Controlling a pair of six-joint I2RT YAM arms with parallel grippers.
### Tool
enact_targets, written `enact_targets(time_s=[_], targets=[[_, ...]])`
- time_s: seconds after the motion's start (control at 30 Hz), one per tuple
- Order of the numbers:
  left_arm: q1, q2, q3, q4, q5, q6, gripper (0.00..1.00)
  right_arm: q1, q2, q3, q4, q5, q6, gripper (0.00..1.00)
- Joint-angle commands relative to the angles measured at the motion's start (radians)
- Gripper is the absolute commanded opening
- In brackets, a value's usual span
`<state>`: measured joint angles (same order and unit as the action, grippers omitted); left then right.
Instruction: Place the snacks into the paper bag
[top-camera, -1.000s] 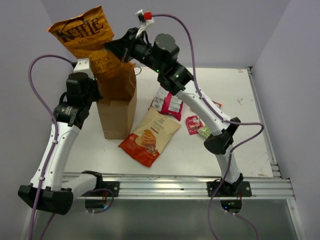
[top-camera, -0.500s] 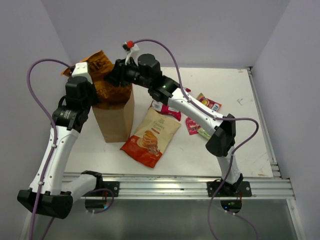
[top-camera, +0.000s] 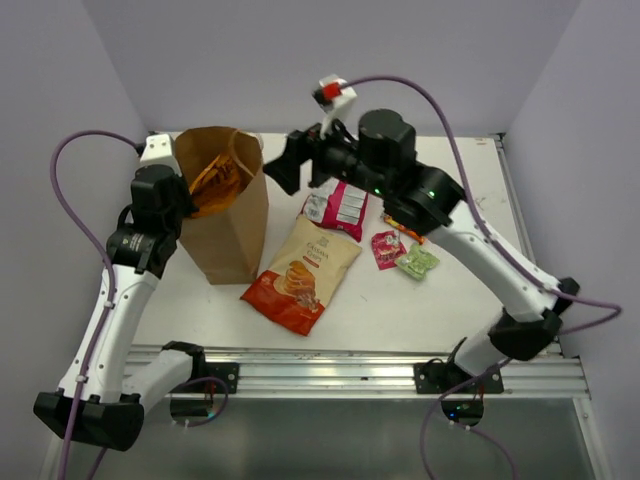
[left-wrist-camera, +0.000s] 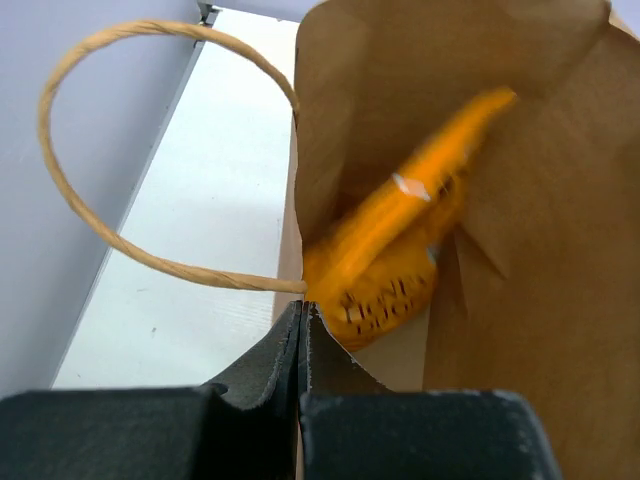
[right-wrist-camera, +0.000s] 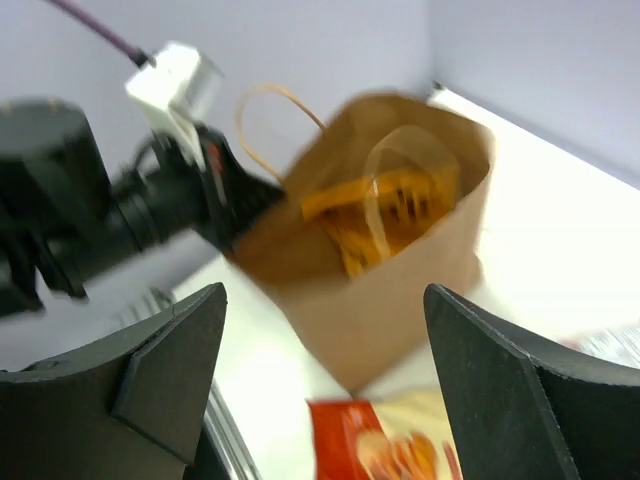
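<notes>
The pink-and-white bag (top-camera: 338, 208) (right-wrist-camera: 612, 348) is below my empty right gripper and to its right in the top view. I need to tilt my fingers down and go down that way onto it.
The tall brown paper bag (top-camera: 235, 235) stands open at the left of the table. The orange Kettle chip bag (top-camera: 212, 180) lies inside it, also seen in the left wrist view (left-wrist-camera: 400, 250) and the right wrist view (right-wrist-camera: 390, 205). My left gripper (top-camera: 178, 203) is shut on the paper bag's rim (left-wrist-camera: 300, 200), beside a twisted handle (left-wrist-camera: 90, 230). My right gripper (top-camera: 298, 165) hangs open and empty just right of the bag's mouth. On the table lie the red-and-cream chip bag (top-camera: 300, 275), the pink-and-white bag (top-camera: 338, 208), a small pink packet (top-camera: 385, 248) and a green one (top-camera: 417, 262).
The table (top-camera: 470, 190) has raised rails at its right and near edges. Purple walls close in on the left, the back and the right. My right arm reaches across above the packets. The left arm (right-wrist-camera: 90, 210) shows blurred in the right wrist view.
My right gripper lowered the Kettle bag into the paper bag, opened and drew back to the right. The Kettle bag now sits inside. The left gripper kept its hold on the rim.
</notes>
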<state>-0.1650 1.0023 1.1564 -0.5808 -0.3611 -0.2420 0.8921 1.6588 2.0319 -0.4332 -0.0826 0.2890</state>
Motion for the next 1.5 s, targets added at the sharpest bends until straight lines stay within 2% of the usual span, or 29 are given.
enact_targets(time_s=[0.0, 0.03, 0.07, 0.13, 0.2, 0.4, 0.6, 0.7, 0.93, 0.97, 1.03, 1.07, 1.1, 1.17, 1.37, 1.47], targets=[[-0.001, -0.013, -0.030, 0.001, -0.027, 0.021, 0.00, 0.002, -0.145, -0.261, -0.053, 0.159, -0.090, 0.85], [-0.001, -0.013, -0.032, 0.001, -0.029, 0.021, 0.00, -0.002, -0.177, -0.382, -0.039, 0.196, -0.093, 0.85], [-0.001, -0.011, -0.034, 0.001, -0.027, 0.021, 0.00, -0.018, -0.183, -0.430, -0.012, 0.205, -0.094, 0.85], [-0.001, -0.010, -0.032, 0.001, -0.021, 0.021, 0.00, -0.042, -0.154, -0.520, 0.010, 0.222, -0.087, 0.86], [-0.001, -0.007, -0.026, -0.002, -0.012, 0.021, 0.00, -0.091, -0.113, -0.544, 0.052, 0.228, -0.088, 0.86], [-0.001, -0.008, -0.014, -0.013, 0.010, 0.013, 0.00, -0.220, 0.126, -0.417, 0.103, 0.230, -0.123, 0.87], [-0.001, -0.019, 0.008, -0.031, 0.005, 0.018, 0.00, -0.272, 0.395, -0.234, 0.016, 0.297, -0.178, 0.91], [-0.001, -0.027, 0.017, -0.037, -0.002, 0.027, 0.00, -0.283, 0.475, -0.214, -0.006, 0.310, -0.191, 0.91], [-0.001, -0.031, 0.029, -0.036, -0.025, 0.035, 0.00, -0.286, 0.545, -0.275, -0.030, 0.311, -0.182, 0.88], [-0.001, -0.030, 0.032, -0.033, -0.025, 0.035, 0.00, -0.286, 0.547, -0.295, -0.032, 0.311, -0.179, 0.85], [-0.001, -0.028, 0.032, -0.031, -0.025, 0.035, 0.00, -0.286, 0.549, -0.312, -0.038, 0.313, -0.174, 0.68], [-0.001, -0.027, 0.032, -0.028, -0.025, 0.035, 0.00, -0.286, 0.550, -0.326, -0.038, 0.311, -0.174, 0.55], [-0.001, -0.025, 0.032, -0.028, -0.025, 0.036, 0.00, -0.286, 0.552, -0.331, -0.039, 0.314, -0.172, 0.28], [-0.001, -0.024, 0.034, -0.027, -0.022, 0.038, 0.00, -0.288, 0.559, -0.331, -0.048, 0.319, -0.166, 0.00], [-0.001, -0.025, 0.031, -0.021, -0.018, 0.036, 0.00, -0.289, 0.507, -0.320, -0.071, 0.320, -0.178, 0.00], [-0.001, -0.030, 0.029, -0.017, -0.015, 0.036, 0.00, -0.289, 0.413, -0.234, -0.124, 0.334, -0.180, 0.00]])
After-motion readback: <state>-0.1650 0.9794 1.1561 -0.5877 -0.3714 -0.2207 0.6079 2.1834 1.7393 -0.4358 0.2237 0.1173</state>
